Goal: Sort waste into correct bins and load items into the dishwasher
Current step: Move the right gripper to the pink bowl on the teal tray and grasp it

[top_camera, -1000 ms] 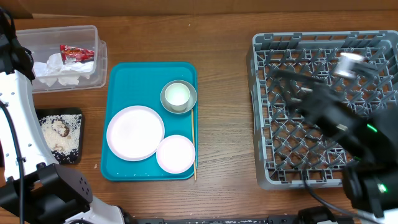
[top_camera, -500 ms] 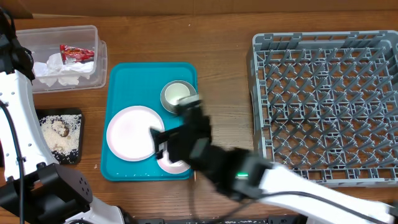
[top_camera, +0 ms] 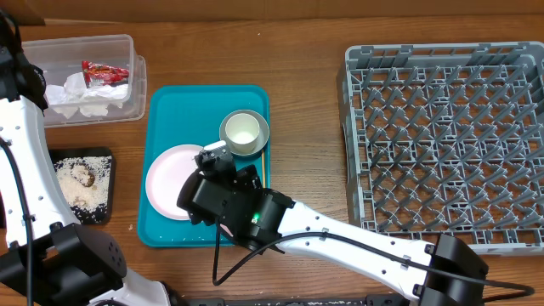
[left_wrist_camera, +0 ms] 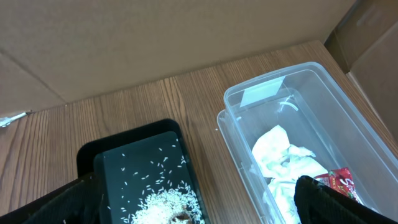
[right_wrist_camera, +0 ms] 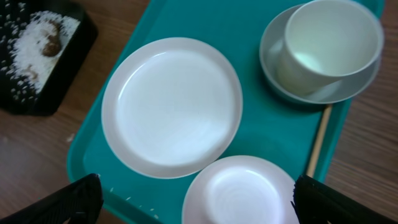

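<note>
I need to move my right gripper down and back next, to pinch the small pink bowl's rim on its near left side, because the large white plate (right_wrist_camera: pixel 171 106) leaves that part of the pink bowl's rim free.
The large white plate (right_wrist_camera: pixel 171 106), small pink bowl (right_wrist_camera: pixel 239 190) and grey-white bowl (right_wrist_camera: pixel 280 81) holding the white cup (right_wrist_camera: pixel 326 43) lie on the teal tray (right_wrist_camera: pixel 205 25). My right gripper (right_wrist_camera: pixel 211 205) is open and empty just above the small pink bowl, which my arm hides in the overhead view. The grey dish rack (top_camera: pixel 450 144) stands at the right. My left gripper (left_wrist_camera: pixel 199 211) is open and empty above the black tray (left_wrist_camera: pixel 137 168) with rice (left_wrist_camera: pixel 161 202) and the clear tub (left_wrist_camera: pixel 298 137), which holds the napkin (left_wrist_camera: pixel 283 155) and the red wrapper (left_wrist_camera: pixel 339 183).
A thin wooden stick (right_wrist_camera: pixel 317 143) lies along the teal tray's right edge beside the grey-white bowl. A few rice grains lie on the teal tray's near-left corner. My right arm (top_camera: pixel 340 242) stretches across the table's front, from the lower right.
My right arm swung from above the dish rack leftward to the teal tray and now hovers over the small pink bowl. The left arm has not moved.
</note>
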You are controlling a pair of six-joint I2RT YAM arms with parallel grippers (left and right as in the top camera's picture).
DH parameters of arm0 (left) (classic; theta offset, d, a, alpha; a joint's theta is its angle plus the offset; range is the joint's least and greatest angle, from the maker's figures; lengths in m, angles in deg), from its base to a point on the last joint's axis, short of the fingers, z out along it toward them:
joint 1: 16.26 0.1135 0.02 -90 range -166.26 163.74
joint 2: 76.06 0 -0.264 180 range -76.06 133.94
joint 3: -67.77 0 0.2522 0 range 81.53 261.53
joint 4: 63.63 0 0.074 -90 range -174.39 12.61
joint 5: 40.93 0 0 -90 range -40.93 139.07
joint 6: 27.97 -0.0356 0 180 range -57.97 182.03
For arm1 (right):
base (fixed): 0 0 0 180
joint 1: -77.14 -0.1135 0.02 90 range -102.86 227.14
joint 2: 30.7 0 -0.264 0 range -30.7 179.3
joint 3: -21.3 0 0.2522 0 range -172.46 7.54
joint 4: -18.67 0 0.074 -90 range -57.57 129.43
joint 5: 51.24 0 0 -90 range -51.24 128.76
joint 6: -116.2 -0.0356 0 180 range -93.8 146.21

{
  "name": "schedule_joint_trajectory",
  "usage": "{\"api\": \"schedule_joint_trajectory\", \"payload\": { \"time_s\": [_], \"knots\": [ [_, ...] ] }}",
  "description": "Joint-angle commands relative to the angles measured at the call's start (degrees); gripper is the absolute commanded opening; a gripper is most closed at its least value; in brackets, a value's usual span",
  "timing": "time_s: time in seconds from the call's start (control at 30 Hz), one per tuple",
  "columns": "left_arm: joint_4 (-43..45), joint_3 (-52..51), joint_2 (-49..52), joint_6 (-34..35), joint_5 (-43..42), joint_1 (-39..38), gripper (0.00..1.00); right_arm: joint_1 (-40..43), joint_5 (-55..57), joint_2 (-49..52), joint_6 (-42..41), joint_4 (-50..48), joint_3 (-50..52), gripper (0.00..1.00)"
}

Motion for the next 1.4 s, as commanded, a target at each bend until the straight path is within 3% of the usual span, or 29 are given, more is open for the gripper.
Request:
{"api": "schedule_joint_trajectory", "payload": {
  "time_s": [0.0,0.47,0.53,0.63,0.77,0.87,1.07,1.37],
  "knots": [
    [0.09,0.00,0.26,-0.92,0.98,-0.39,1.00,0.02,-7.80,0.94,-1.95,-1.16,-1.79,1.00],
    [0.09,-0.02,0.26,-0.92,0.98,-0.39,1.00,-0.02,-7.41,4.02,-4.70,-3.02,4.96,0.95],
    [0.09,0.00,0.26,-0.92,0.98,-0.39,1.00,-0.02,-6.67,5.42,-4.70,-2.84,5.66,0.90],
    [0.09,0.00,0.26,-0.92,0.98,-0.39,1.00,-0.04,-6.71,7.63,-4.59,-2.12,6.10,0.72],
    [0.09,-0.02,0.26,-0.92,0.98,-0.39,1.00,-0.04,-6.78,8.55,-3.82,-1.55,6.10,0.68],
    [0.09,-0.02,0.26,-0.92,0.96,-0.39,1.00,-0.04,-10.34,8.55,0.07,-1.36,6.08,0.59],
    [0.09,0.00,0.26,-0.92,0.98,-0.39,1.00,-0.04,-20.31,8.55,6.45,-1.01,6.08,0.58],
    [0.09,0.00,0.26,-0.92,0.98,-0.39,1.00,-0.04,-16.55,11.52,8.24,-1.49,6.10,0.54]
  ]
}}
